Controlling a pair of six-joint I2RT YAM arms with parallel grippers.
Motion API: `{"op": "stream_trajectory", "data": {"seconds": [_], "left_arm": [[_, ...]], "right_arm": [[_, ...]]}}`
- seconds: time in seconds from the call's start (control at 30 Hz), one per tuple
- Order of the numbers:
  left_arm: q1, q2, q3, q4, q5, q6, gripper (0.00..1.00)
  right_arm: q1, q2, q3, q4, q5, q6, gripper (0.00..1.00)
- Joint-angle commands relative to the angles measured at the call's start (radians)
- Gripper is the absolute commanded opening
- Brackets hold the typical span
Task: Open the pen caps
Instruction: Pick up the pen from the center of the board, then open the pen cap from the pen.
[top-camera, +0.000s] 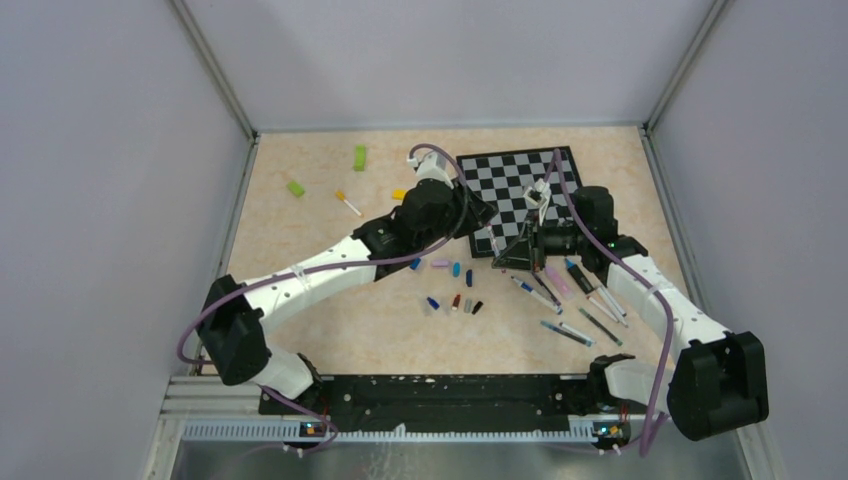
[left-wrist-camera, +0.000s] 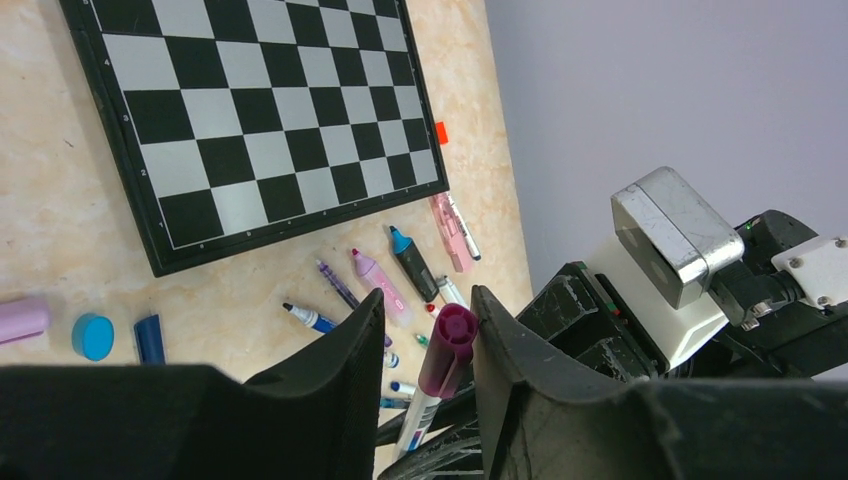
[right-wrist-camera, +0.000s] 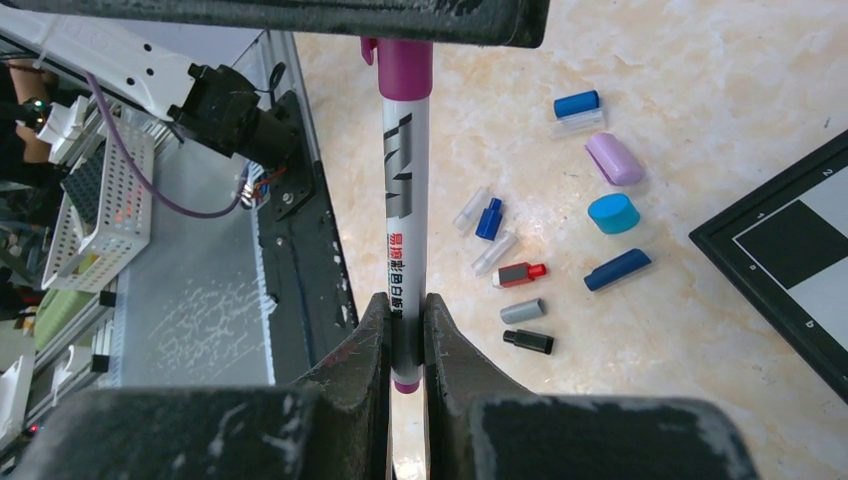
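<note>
My right gripper moves toward the right in the top view and down beside the white pens next, then releases its pen, since the uncapped pens lie together.
My right gripper is shut on the lower barrel of a white pen with a magenta cap and holds it above the table. My left gripper is open around that cap. The cap touches one finger, and a gap shows on the other side. In the top view the two grippers meet at the chessboard's near edge. Several loose caps lie on the table, also seen in the top view. Several uncapped pens lie to the right, also in the left wrist view.
The chessboard lies at the back right, but at the back left in the left wrist view. Two green blocks, a small yellow block and one pen lie at the back left. Walls enclose the table.
</note>
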Motion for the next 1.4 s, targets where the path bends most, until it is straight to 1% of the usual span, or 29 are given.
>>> {"op": "stream_trajectory", "data": {"seconds": [0.0,0.07,0.23,0.27,0.37,0.4,0.47,0.53,0.6,0.7,0.83,0.97,1.07,1.13,1.2,1.3,1.37], "left_arm": [[-0.007,0.016,0.038,-0.028,0.008,-0.007,0.4],[-0.008,0.02,0.043,-0.029,0.009,-0.006,0.39],[-0.008,0.033,0.056,-0.03,0.028,0.005,0.28],[-0.008,0.034,0.058,-0.029,0.032,0.007,0.24],[-0.008,0.034,0.061,-0.019,0.043,0.023,0.04],[-0.008,0.032,0.061,-0.015,0.047,0.031,0.0],[-0.007,0.028,0.069,-0.001,0.046,0.066,0.0],[0.001,0.026,0.099,-0.018,0.0,0.113,0.0],[0.037,0.018,0.121,-0.014,-0.027,0.135,0.0],[0.133,0.011,0.147,0.018,-0.028,0.093,0.0],[0.258,0.026,0.168,0.1,-0.03,0.001,0.0],[0.314,0.051,0.218,0.122,-0.057,-0.035,0.0],[0.339,0.043,0.215,0.155,-0.022,-0.025,0.0],[0.346,0.012,0.16,0.234,0.028,0.041,0.0],[0.357,-0.043,0.062,0.323,0.102,0.114,0.0],[0.391,-0.151,-0.131,0.477,0.285,0.207,0.0],[0.418,-0.223,-0.24,0.51,0.403,0.235,0.0]], "right_arm": [[0.008,0.003,0.036,0.02,0.033,-0.018,0.0],[0.007,0.004,0.036,0.019,0.034,-0.018,0.0],[0.007,0.01,0.036,0.017,0.035,-0.019,0.0],[0.007,0.011,0.036,0.015,0.036,-0.021,0.0],[0.011,0.014,0.037,0.005,0.043,-0.034,0.0],[0.011,0.015,0.039,0.0,0.044,-0.041,0.0],[0.016,0.014,0.042,-0.02,0.042,-0.065,0.0],[0.02,0.013,0.04,-0.026,0.037,-0.068,0.0],[0.023,0.01,0.033,-0.023,0.015,-0.098,0.0],[0.032,-0.003,0.005,-0.003,-0.015,-0.099,0.0],[0.045,-0.011,-0.018,-0.026,-0.007,-0.129,0.0],[0.051,-0.009,-0.029,-0.045,0.01,-0.163,0.0],[0.052,-0.011,-0.023,-0.081,0.045,-0.224,0.0],[0.052,-0.021,-0.009,-0.146,0.086,-0.322,0.0],[0.043,-0.037,-0.008,-0.202,0.124,-0.409,0.0],[0.022,-0.06,-0.014,-0.273,0.159,-0.514,0.0],[0.015,-0.074,-0.018,-0.311,0.204,-0.574,0.0]]}}
